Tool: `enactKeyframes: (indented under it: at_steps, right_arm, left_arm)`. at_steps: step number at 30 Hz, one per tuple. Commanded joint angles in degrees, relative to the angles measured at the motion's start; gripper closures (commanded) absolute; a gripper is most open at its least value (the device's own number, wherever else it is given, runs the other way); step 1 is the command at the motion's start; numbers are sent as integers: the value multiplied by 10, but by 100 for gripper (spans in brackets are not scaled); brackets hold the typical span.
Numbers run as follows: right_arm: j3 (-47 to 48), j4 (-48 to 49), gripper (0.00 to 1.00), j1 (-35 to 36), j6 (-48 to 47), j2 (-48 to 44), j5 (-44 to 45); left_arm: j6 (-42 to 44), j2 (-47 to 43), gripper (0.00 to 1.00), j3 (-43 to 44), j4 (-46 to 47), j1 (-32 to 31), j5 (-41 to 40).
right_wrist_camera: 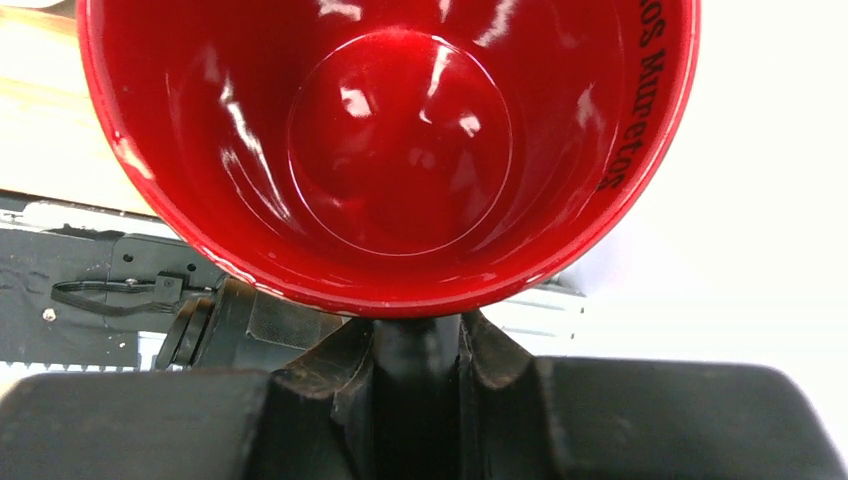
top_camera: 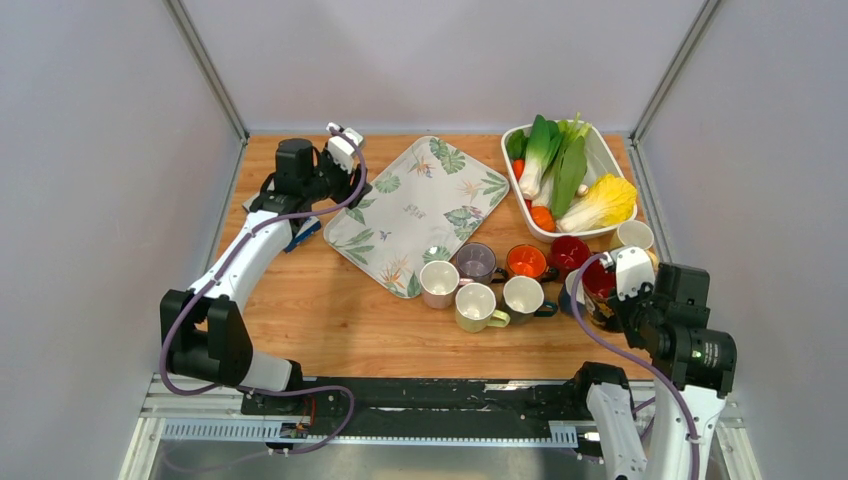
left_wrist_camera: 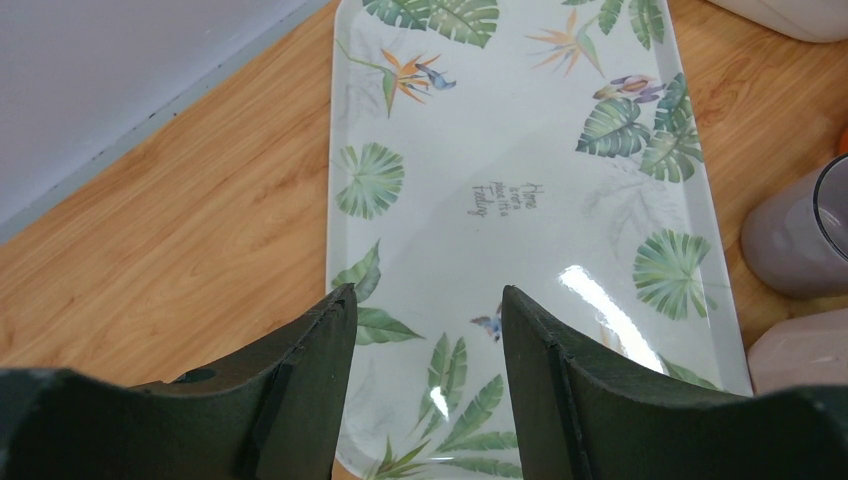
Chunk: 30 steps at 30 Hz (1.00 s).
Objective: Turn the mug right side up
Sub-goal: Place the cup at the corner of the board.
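Observation:
The mug's red opening already faces up. I will lower my right gripper toward the tabletop beside the clustered mugs and let go of the mug's dark handle there.
My right gripper (right_wrist_camera: 417, 335) is shut on the dark handle of a mug (right_wrist_camera: 390, 150) that is glossy red inside, with black lettering on its rim. The mug fills the right wrist view with its mouth facing the camera. From above, the mug (top_camera: 598, 282) is held above the table's right front, beside the other mugs, its red inside showing; it does not touch the table. My left gripper (left_wrist_camera: 428, 310) is open and empty, hovering over the back left edge of a leaf-patterned tray (left_wrist_camera: 520, 130). From above it (top_camera: 345, 160) is at the tray's far left edge.
Several upright mugs stand in a cluster at the front right: a pink one (top_camera: 438, 283), a purple one (top_camera: 476, 262), an orange one (top_camera: 527, 262), a yellow one (top_camera: 476, 305), and a white one (top_camera: 632, 236). A white dish of vegetables (top_camera: 562, 180) sits at the back right. The tray (top_camera: 415, 212) lies mid-table.

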Motion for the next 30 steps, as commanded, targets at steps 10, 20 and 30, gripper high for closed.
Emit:
enactKeyframes:
  at_steps: [10,20,30]
  right_arm:
    - [-57,108,100,-28,135,-41,146]
    - [-103,184,100,-154,177,50,95]
    - [-191,304,100,-207,146,50,53]
  left_arm:
    - [-9,-18,38,5,13,3,18]
    - [-12,-12,38,13,14,3,20]
    - [11,-27,38,12,-2,3,3]
